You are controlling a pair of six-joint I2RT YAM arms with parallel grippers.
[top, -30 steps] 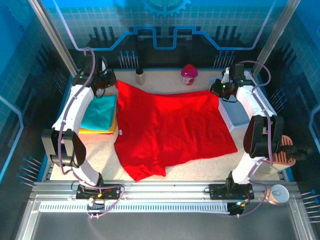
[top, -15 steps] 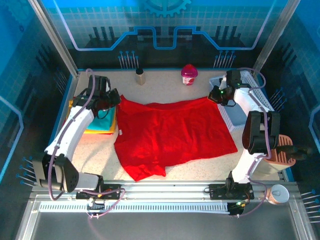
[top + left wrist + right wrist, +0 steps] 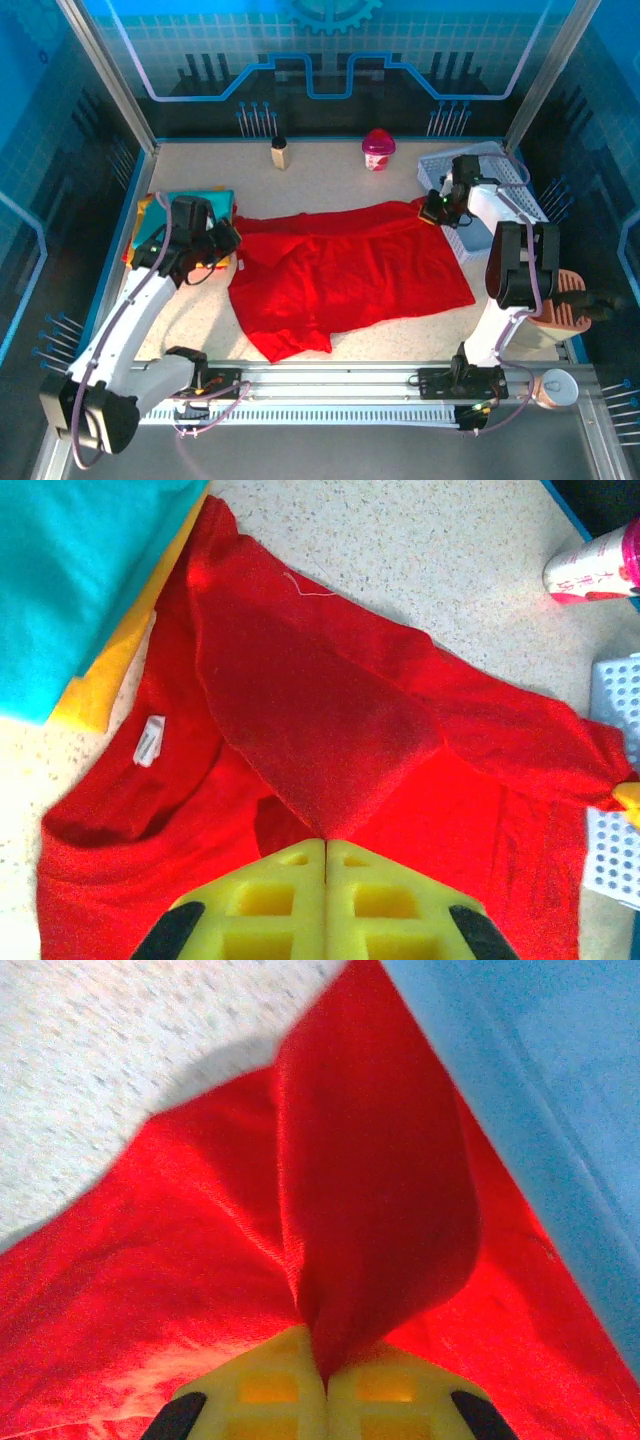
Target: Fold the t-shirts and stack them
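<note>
My left gripper should next move back and down onto the shirt's body near the collar label (image 3: 254,284) and let go of the corner of the shirt's far edge, as the doubled flap still hangs lifted.
The large red t-shirt (image 3: 350,270) lies spread on the table's middle, its far edge lifted and doubled toward me. My left gripper (image 3: 232,236) is shut on the far-left corner of that edge; in the left wrist view the red cloth (image 3: 300,710) runs into the closed left gripper (image 3: 327,845). My right gripper (image 3: 431,208) is shut on the far-right corner, and the right wrist view shows a pinched red fold (image 3: 380,1190) in the right gripper (image 3: 325,1375). Folded teal (image 3: 198,200) and yellow (image 3: 110,665) t-shirts are stacked at the left, beside the red one (image 3: 70,570).
A white lattice basket (image 3: 485,180) stands at the far right, close to my right gripper and to the basket wall (image 3: 540,1110). A small brown jar (image 3: 281,153) and a pink-lidded cup (image 3: 378,148) stand along the back edge. The shirt's label (image 3: 150,741) faces up at the collar.
Both grippers have come toward the near side with the red shirt's far edge, folding it over the body. The left arm has swung nearer, its gripper now at the near-right corner of the folded stack.
</note>
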